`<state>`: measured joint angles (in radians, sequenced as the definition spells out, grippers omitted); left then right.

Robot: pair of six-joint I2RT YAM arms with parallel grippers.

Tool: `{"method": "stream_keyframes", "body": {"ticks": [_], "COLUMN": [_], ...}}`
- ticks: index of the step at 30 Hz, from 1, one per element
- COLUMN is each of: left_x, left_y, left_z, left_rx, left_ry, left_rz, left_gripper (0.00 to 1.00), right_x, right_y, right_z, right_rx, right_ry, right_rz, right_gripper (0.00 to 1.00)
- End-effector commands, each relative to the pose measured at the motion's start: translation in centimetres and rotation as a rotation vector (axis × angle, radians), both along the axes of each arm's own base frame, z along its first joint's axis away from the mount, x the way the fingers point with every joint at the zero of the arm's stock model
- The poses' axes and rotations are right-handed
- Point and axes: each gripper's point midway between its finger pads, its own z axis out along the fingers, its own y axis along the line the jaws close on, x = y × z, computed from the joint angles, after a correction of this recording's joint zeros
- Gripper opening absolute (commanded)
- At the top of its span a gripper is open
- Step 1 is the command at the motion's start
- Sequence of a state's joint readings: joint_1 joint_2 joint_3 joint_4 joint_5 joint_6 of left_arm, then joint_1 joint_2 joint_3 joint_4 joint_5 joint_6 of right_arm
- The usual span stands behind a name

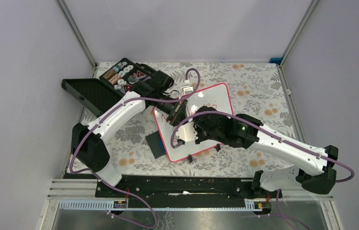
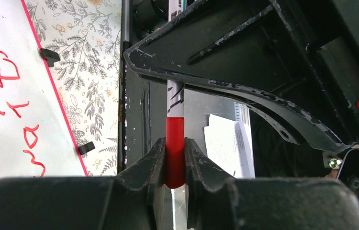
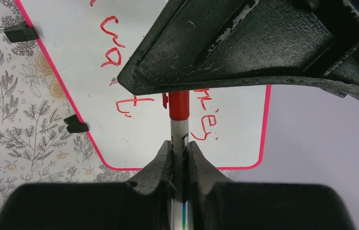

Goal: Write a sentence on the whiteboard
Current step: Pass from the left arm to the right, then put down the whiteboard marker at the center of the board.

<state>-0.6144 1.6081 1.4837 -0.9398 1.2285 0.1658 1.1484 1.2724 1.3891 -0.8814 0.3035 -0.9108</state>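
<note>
My right gripper will next move the marker right in the top view, past the whiteboard (image 1: 216, 95), to a clear part of the floral table below, then lower and release it.
The whiteboard (image 1: 216, 95), white with a pink-red frame, lies tilted on the floral table. Both grippers meet above its left half. My left gripper (image 2: 174, 143) is shut on the red cap end (image 2: 174, 158) of a marker. The marker's white barrel (image 3: 179, 134) runs across into my right gripper (image 3: 179, 146), which is shut on it. From above, the left gripper (image 1: 175, 112) and the right gripper (image 1: 194, 120) face each other closely. The sentence (image 3: 113, 48) shows as red handwriting on the whiteboard (image 3: 134, 127), partly hidden by the grippers; more red letters (image 2: 5, 72) appear in the left wrist view.
A black case (image 1: 125, 74) of small parts stands at the back left, with its open lid (image 1: 89, 93) beside it. A dark plate with blue blocks (image 1: 156, 143) lies at the board's left edge. Black clip feet (image 1: 189, 158) stick out from the board's near edge.
</note>
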Motion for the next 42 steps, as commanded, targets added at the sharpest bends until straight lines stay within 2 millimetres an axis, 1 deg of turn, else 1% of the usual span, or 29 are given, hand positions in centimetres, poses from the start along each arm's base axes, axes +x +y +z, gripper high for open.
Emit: {"method": "stream_keyframes", "body": {"ticks": [1, 2, 3, 4, 9, 10, 13, 14, 15, 18, 19, 23, 26, 30, 32, 36, 40, 41, 42], "left_x": [0.0, 0.3, 0.6, 0.9, 2.6, 3.1, 5.1, 5.9, 6.6, 8.8, 9.5, 12.3, 14.5, 17.0, 17.8, 18.5, 18.5, 18.5, 18.5], "left_y": [-0.1, 0.0, 0.1, 0.2, 1.0, 1.2, 2.1, 2.5, 2.8, 3.7, 4.1, 6.2, 8.1, 11.0, 12.4, 14.2, 15.1, 15.2, 15.2], "left_z": [1.8, 2.0, 2.2, 2.4, 3.6, 3.8, 4.9, 5.5, 5.9, 7.2, 7.8, 9.6, 10.1, 10.3, 10.0, 8.6, 7.6, 7.4, 7.2], "left_rx": [-0.085, -0.087, -0.088, -0.089, -0.103, -0.105, -0.111, -0.12, -0.127, -0.151, -0.161, -0.168, -0.138, -0.081, -0.053, 0.013, 0.053, 0.056, 0.06], "left_ry": [-0.051, -0.063, -0.074, -0.085, -0.131, -0.142, -0.173, -0.183, -0.191, -0.232, -0.252, -0.32, -0.363, -0.426, -0.451, -0.483, -0.493, -0.491, -0.487], "left_rz": [-0.017, -0.007, 0.003, 0.013, 0.066, 0.082, 0.154, 0.185, 0.22, 0.335, 0.369, 0.514, 0.634, 0.795, 0.852, 0.928, 0.964, 0.963, 0.963], "left_gripper": [0.28, 0.37, 0.44, 0.48, 0.69, 0.74, 0.83, 0.92, 0.98, 0.99, 0.99, 0.99, 0.99, 0.99, 0.99, 0.99, 0.99, 0.99, 0.99], "right_x": [0.7, 0.6, 0.6, 0.6, 0.8, 0.8, 1.7, 2.0, 2.5, 3.7, 4.4, 6.6, 8.7, 11.1, 12.3, 13.2, 12.6, 12.2, 11.4], "right_y": [-0.5, -0.7, -1.0, -1.4, -2.8, -3.0, -3.8, -4.1, -4.4, -5.4, -5.9, -7.5, -9.6, -13.3, -15.7, -20.8, -24.7, -25.6, -26.3], "right_z": [1.2, 1.1, 0.9, 0.8, 0.7, 0.7, 1.0, 1.0, 1.2, 1.0, 0.9, 1.6, 1.8, 1.0, -0.2, -3.2, -7.1, -8.2, -9.8], "right_rx": [0.032, 0.032, 0.033, 0.04, 0.125, 0.148, 0.222, 0.243, 0.264, 0.296, 0.312, 0.412, 0.49, 0.596, 0.637, 0.697, 0.719, 0.717, 0.705], "right_ry": [-0.069, -0.068, -0.065, -0.061, 0.038, 0.065, 0.124, 0.145, 0.16, 0.193, 0.208, 0.28, 0.336, 0.466, 0.53, 0.618, 0.678, 0.686, 0.704], "right_rz": [-0.039, -0.049, -0.063, -0.075, -0.168, -0.187, -0.262, -0.285, -0.311, -0.373, -0.405, -0.493, -0.583, -0.744, -0.849, -1.042, -1.189, -1.221, -1.255], "right_gripper": [0.06, 0.04, 0.02, 0.0, 0.0, 0.0, 0.0, 0.0, 0.0, 0.0, 0.0, 0.0, 0.0, 0.0, 0.0, 0.01, 0.02, 0.02, 0.02]}}
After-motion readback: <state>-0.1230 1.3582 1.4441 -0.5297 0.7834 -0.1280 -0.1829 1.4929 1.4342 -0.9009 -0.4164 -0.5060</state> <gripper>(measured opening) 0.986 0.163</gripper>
